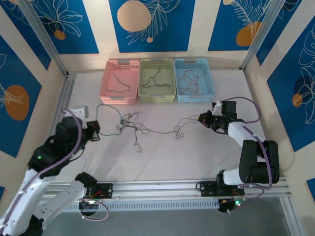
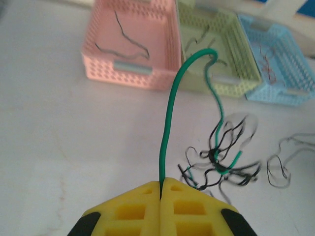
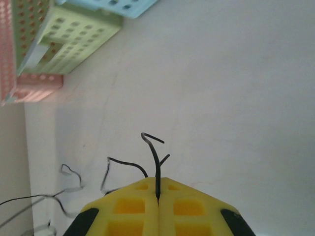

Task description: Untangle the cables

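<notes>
My left gripper moves away from the knot (image 1: pixel 129 122) (image 2: pixel 216 157) next, then toward it, and releases the green cable beside it. That cable still loops into the black tangle.
A knot of thin black and green cables (image 1: pixel 130 124) lies mid-table, also seen in the left wrist view as the tangle (image 2: pixel 221 160). My left gripper (image 2: pixel 161 184) is shut on a green cable (image 2: pixel 170 113) that arcs up and drops back into the knot. In the top view the left gripper (image 1: pixel 96 132) sits left of the knot. My right gripper (image 3: pixel 158 191) is shut on a black cable (image 3: pixel 156 160) whose bent end pokes out past the pads. Seen from above, the right gripper (image 1: pixel 201 118) holds it to the right of the knot, and the black cable (image 1: pixel 167 131) trails left into it.
Three baskets stand in a row at the back: pink basket (image 1: pixel 119 102), green basket (image 1: pixel 157 99) and blue basket (image 1: pixel 195 98), each with loose cable pieces inside. Walls and aluminium posts close off the back and sides. The arm bases sit on a rail at the near edge.
</notes>
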You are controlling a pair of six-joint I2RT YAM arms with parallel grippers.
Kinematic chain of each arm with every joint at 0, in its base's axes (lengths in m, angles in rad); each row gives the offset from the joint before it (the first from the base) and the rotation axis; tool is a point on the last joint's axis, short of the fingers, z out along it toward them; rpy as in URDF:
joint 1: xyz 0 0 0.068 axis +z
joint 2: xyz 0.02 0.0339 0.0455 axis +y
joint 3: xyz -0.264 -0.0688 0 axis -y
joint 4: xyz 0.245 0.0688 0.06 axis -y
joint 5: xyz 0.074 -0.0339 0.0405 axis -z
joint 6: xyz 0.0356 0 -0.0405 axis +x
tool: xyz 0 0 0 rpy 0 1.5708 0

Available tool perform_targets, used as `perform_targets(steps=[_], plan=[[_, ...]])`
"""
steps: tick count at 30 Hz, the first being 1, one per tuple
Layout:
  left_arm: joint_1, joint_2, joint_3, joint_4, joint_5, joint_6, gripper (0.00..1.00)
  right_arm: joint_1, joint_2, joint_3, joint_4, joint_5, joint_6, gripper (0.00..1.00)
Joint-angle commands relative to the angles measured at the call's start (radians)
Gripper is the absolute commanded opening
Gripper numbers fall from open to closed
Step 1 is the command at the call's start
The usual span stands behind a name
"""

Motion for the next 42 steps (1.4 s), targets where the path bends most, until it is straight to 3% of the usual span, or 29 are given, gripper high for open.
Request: perform_targets(steps=[1,8,15,23,25,32,40,41,42], plan=[[0.005,-0.010,0.119,-0.163,-0.145,0.103,0.00,-0.031,-0.028,-0.021,-0.005,0.036,0.032,0.00],[0.005,-0.004,0.155,-0.186,-0.140,0.126,0.00,-0.050,-0.056,-0.015,-0.025,0.070,0.025,0.00],[0.007,0.012,0.270,-0.278,-0.353,0.243,0.00,-0.190,-0.107,-0.067,-0.019,0.154,0.070,0.00],[0.004,0.016,0.246,-0.268,-0.318,0.231,0.00,-0.299,-0.183,-0.092,-0.009,0.171,0.111,0.00],[0.006,0.024,0.217,-0.243,-0.279,0.221,0.00,-0.305,-0.191,-0.096,0.012,0.134,0.126,0.00],[0.006,0.131,0.026,-0.059,0.067,0.139,0.00,-0.196,-0.242,-0.062,-0.005,0.038,0.119,0.00],[0.004,0.220,-0.243,0.153,0.283,0.036,0.00,-0.058,-0.351,-0.004,-0.084,-0.003,0.122,0.00],[0.005,0.228,-0.258,0.163,0.296,0.028,0.05,-0.041,-0.361,0.005,-0.092,-0.008,0.125,0.00],[0.004,0.233,-0.264,0.168,0.308,0.026,0.17,-0.023,-0.368,0.012,-0.095,-0.017,0.127,0.00]])
